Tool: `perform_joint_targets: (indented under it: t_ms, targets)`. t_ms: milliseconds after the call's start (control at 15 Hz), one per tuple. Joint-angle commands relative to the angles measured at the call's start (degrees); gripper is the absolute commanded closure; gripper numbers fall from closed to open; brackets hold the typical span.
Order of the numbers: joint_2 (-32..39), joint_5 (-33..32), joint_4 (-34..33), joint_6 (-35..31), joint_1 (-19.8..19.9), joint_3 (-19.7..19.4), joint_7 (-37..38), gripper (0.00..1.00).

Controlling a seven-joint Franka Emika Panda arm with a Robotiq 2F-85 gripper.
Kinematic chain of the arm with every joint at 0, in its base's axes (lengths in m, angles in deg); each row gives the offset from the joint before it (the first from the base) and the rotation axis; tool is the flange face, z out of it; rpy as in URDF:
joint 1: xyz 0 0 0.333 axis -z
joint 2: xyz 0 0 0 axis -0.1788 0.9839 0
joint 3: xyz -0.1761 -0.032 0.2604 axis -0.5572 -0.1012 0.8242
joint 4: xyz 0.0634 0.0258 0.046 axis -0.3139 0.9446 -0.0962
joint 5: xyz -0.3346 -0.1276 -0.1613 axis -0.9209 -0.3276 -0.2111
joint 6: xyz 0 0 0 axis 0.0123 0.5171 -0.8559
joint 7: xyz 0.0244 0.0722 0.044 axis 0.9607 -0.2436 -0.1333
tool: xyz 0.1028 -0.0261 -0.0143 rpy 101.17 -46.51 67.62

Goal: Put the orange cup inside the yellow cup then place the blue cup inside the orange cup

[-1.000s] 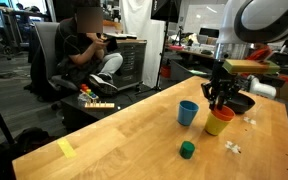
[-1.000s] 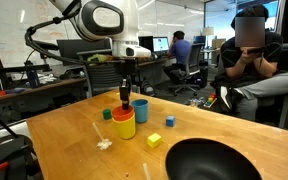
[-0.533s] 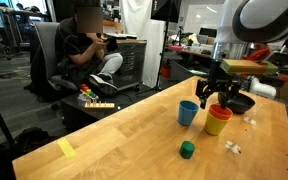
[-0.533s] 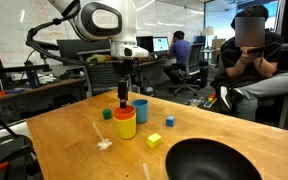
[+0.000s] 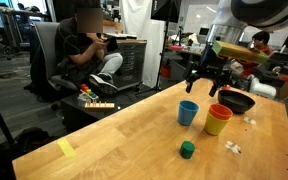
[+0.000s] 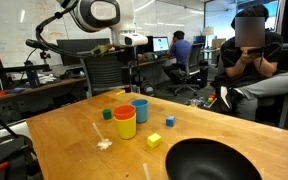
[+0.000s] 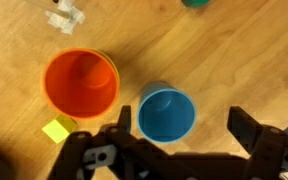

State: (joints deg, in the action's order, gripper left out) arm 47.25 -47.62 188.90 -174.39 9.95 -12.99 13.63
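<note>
The open gripper lowers next and shifts to the blue cup's rim [image 5: 180,105], on the blue cup's side away from the yellow cup [image 5: 218,122].
The orange cup [image 7: 81,83] sits nested inside the yellow cup [image 5: 218,122], with only its orange rim [image 6: 124,112] showing in both exterior views. Right beside them the blue cup [image 5: 188,112] [image 6: 140,109] stands upright and empty on the wooden table. My gripper [image 5: 210,76] hangs open, well above both cups and holding nothing. In the wrist view the gripper [image 7: 182,116] has its two dark fingers spread wide, and the blue cup [image 7: 167,113] lies below, close to the left finger.
A dark bowl [image 5: 236,102] [image 6: 209,160] rests near the cups. Small pieces lie about: a green block [image 5: 187,150] [image 6: 107,114], a yellow block [image 6: 154,141] [image 7: 56,130] and white bits [image 5: 232,147]. A seated person [image 5: 89,50] is beyond the table's edge.
The gripper opened, let go of the orange cup inside the yellow cup, and rose up and away toward the blue cup's side.
</note>
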Motion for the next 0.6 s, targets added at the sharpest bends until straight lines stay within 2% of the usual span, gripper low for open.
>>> perform_joint_targets:
  t_ms: [0,533]
  targets:
    - [2.6,1.4,-4.7,-0.1,-0.1,-0.1,0.9,0.00]
    - [12.3,3.2,-13.1,0.8,-0.2,-0.2,0.6,0.00]
